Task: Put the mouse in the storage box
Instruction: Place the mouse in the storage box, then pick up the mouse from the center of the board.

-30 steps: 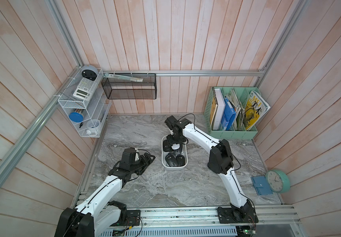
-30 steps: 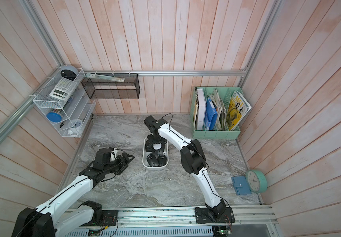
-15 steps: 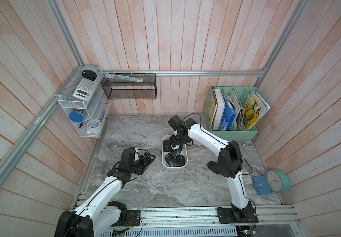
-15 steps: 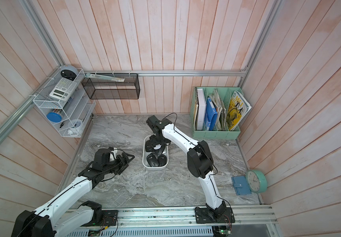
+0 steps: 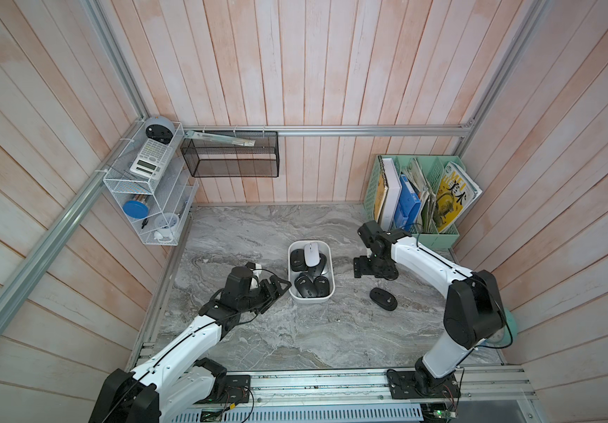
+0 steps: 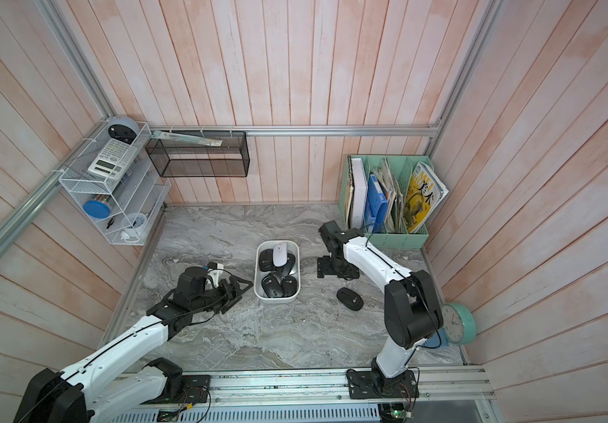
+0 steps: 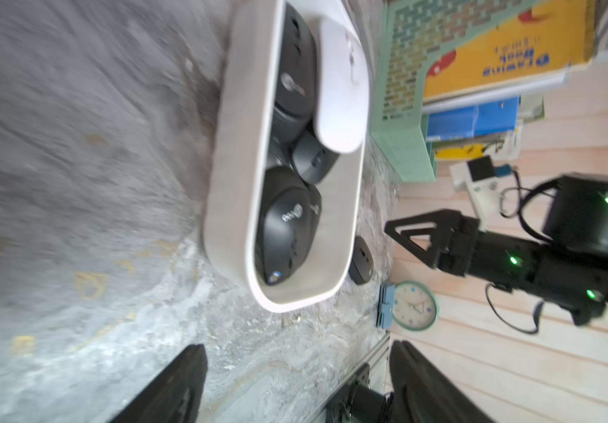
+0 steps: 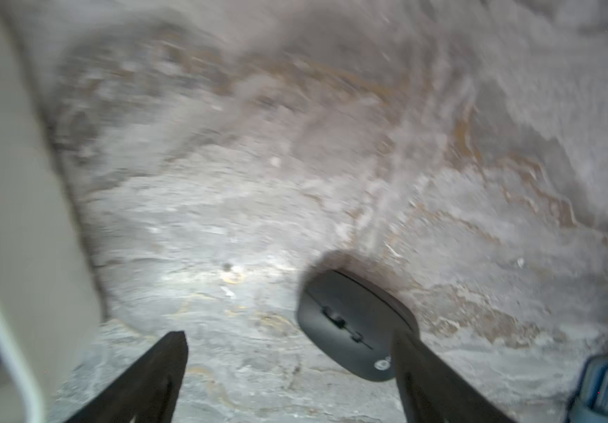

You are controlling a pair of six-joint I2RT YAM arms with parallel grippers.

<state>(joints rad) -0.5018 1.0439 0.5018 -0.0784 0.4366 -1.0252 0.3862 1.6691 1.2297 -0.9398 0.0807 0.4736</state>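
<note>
Next, my right gripper draws back and lowers over the black mouse (image 8: 355,324) to close on its long sides, since the mouse lies below and back of the fingers.
The storage box (image 5: 313,301) (image 6: 276,299), a white tub, sits mid-table in both top views. It holds several black mice, and a white mouse (image 5: 311,254) (image 7: 342,84) lies on top at its far end. Another black mouse (image 5: 383,299) (image 6: 349,299) (image 8: 353,326) lies on the table to the right of the box. My right gripper (image 5: 374,271) (image 6: 335,270) (image 8: 289,366) hangs open and empty over the table between the box and this mouse, just behind it. Left of the box, my left gripper (image 5: 277,293) (image 6: 238,293) (image 7: 295,381) is open and empty, pointing at the box wall (image 7: 236,146).
A mint-green file organizer (image 5: 412,205) with books stands at the back right, close behind my right arm. A black wire-mesh basket (image 5: 231,157) and a white wire shelf (image 5: 149,190) hang on the back-left walls. A teal clock (image 6: 458,324) leans at the right edge.
My right gripper has opened wide and swung out of the storage box to the right. The white mouse stays in the box. The left arm has moved a little closer to the box.
</note>
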